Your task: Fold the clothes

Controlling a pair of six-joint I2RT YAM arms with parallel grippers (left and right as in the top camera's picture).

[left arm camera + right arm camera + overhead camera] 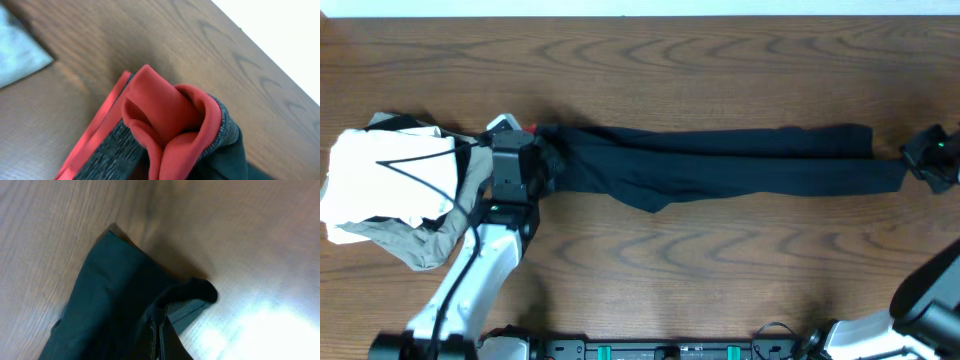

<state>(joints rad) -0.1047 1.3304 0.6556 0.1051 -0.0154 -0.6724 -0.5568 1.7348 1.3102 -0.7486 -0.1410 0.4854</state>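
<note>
The held leg sticks out past the far leg's end point(861, 142) point(119, 255), so the robot's right gripper will move toward that end and let go of the held leg's cuff.
The black leggings point(720, 162) lie stretched out across the wooden table, waistband to the left and leg cuffs to the right. My left gripper point(542, 160) is shut on the waistband end; the left wrist view shows the bunched coral-red trim point(160, 120) and grey waistband point(110, 155) right at the jaws, which are hidden by the cloth. My right gripper point(920, 160) is shut on the leg cuffs; the right wrist view shows dark fabric point(115, 300) pinched at the jaws point(159, 340).
A white folded garment point(385, 175) lies on an olive-grey garment point(420, 245) at the left, just beside my left arm. Bare wooden table point(720, 260) lies in front of and behind the leggings.
</note>
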